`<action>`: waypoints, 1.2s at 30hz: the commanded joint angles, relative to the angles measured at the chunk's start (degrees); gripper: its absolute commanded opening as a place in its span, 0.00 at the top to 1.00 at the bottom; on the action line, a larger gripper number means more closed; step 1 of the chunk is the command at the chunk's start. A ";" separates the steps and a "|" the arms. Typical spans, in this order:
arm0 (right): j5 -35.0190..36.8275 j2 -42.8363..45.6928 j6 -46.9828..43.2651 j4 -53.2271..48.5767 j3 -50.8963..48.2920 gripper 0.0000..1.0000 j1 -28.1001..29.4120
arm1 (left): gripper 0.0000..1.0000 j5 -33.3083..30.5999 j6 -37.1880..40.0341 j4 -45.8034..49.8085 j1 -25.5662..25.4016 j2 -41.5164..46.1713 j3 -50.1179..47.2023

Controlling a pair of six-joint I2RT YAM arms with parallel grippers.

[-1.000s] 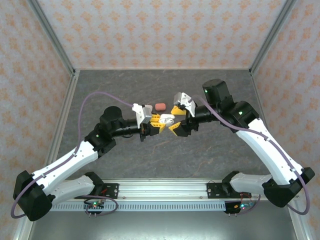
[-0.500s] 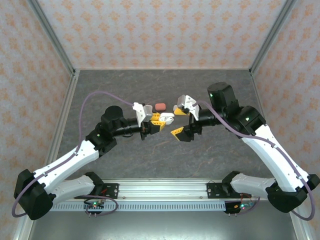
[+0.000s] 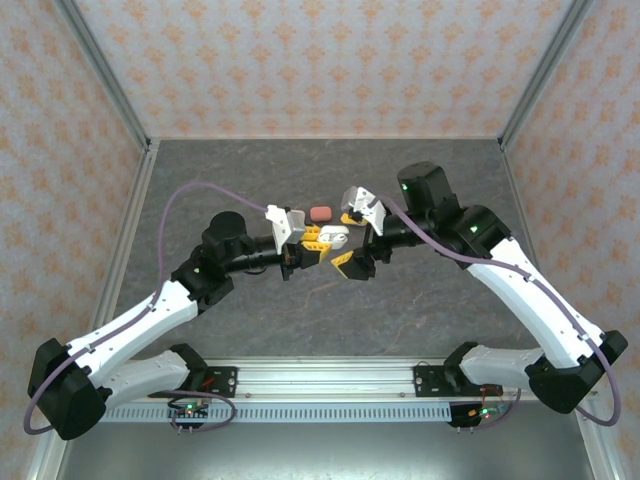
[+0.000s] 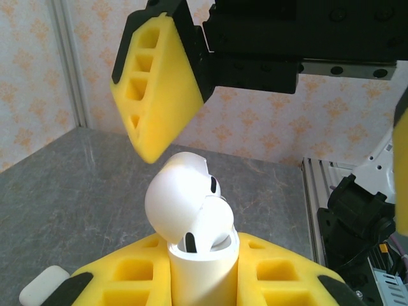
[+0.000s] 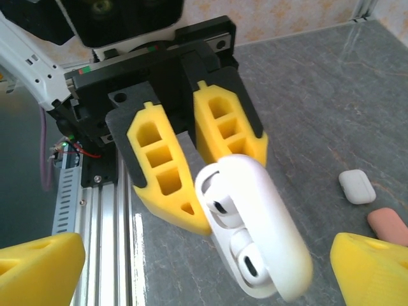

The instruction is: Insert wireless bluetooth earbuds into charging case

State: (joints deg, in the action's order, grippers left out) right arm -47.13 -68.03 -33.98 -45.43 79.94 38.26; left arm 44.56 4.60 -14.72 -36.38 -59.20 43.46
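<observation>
The left gripper needs to tilt downward next and lower the charging case to release it, because bare tabletop nearer than the pink case is below the gripper.
My left gripper point(image 3: 322, 240) is shut on the body of a white charging case point(image 4: 201, 271), held off the table with its lid point(image 4: 178, 191) swung open. Two white earbuds point(image 5: 223, 207) point(image 5: 250, 264) sit in the case's wells, dark vents showing. My right gripper point(image 3: 348, 240) stands open, one yellow finger on each side of the case without touching it. In the left wrist view one right finger point(image 4: 159, 95) hangs above the lid. In the right wrist view the left gripper's fingers point(image 5: 162, 166) clamp the case from behind.
A pink case point(image 3: 320, 213) lies on the grey table point(image 3: 420, 300) just beyond the grippers, and a small white closed case point(image 5: 356, 186) lies beside it. The aluminium rail point(image 3: 320, 385) runs along the near edge. Patterned walls enclose the table.
My right gripper opened wide, drew back to the right, then edged nearer again. The left gripper kept the case still.
</observation>
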 commanded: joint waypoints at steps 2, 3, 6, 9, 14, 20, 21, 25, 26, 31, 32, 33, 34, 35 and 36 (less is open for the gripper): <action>-1.68 1.01 -1.34 -0.97 0.31 0.15 1.16 | 1.00 -0.85 1.47 -0.35 0.08 0.87 2.21; -1.91 1.19 -1.37 -1.26 0.29 0.17 1.20 | 1.00 -1.23 1.47 -0.23 0.08 0.84 2.22; -2.27 2.47 -0.97 -1.31 -0.65 0.22 1.38 | 1.00 -1.92 1.18 -0.60 0.08 0.88 1.97; -0.38 3.95 -0.29 -0.91 -1.69 0.22 1.47 | 1.00 -1.93 0.72 -1.10 0.08 0.75 1.71; 7.42 7.86 4.87 4.52 -3.00 0.12 1.47 | 1.00 -3.33 -0.28 1.69 0.08 0.24 2.14; 29.09 11.49 17.56 8.12 -3.42 0.01 1.38 | 1.00 -9.55 -5.47 7.97 0.17 -0.89 0.70; 32.68 11.96 20.54 8.60 -4.26 0.01 1.23 | 1.00 -11.31 -7.60 8.27 0.26 -1.41 0.12; 39.01 12.32 30.61 9.37 -9.14 0.01 -1.41 | 1.00 -13.10 -18.27 9.88 2.14 -6.56 -0.23; 39.56 12.16 32.66 9.47 -10.39 0.01 -2.31 | 1.00 -12.26 -20.66 9.89 2.80 -8.55 -0.04; 39.42 11.24 42.20 12.61 -16.84 0.01 -6.61 | 1.00 -11.41 -30.85 13.46 4.64 -21.26 4.35; 39.45 11.04 43.45 13.38 -17.87 0.01 -6.98 | 1.00 -11.08 -31.91 14.28 4.74 -23.66 5.28; 39.31 10.91 44.43 14.30 -18.90 0.01 -7.21 | 1.00 -10.90 -33.09 14.99 4.76 -26.46 6.32; 39.20 10.74 45.05 15.03 -19.82 0.01 -7.25 | 1.00 -10.70 -34.56 15.14 4.90 -28.71 7.12; 39.17 10.56 45.42 15.55 -20.50 0.01 -7.34 | 1.00 -10.27 -35.71 13.91 4.86 -30.31 7.22; 39.06 10.40 45.66 15.91 -21.04 0.01 -7.40 | 1.00 -10.17 -37.97 12.20 4.90 -31.73 7.09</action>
State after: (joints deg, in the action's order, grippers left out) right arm -9.74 -57.93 6.72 -33.82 59.68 31.14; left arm 33.82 -26.02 -2.13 -31.81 -89.30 48.38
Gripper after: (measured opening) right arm 0.991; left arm 0.200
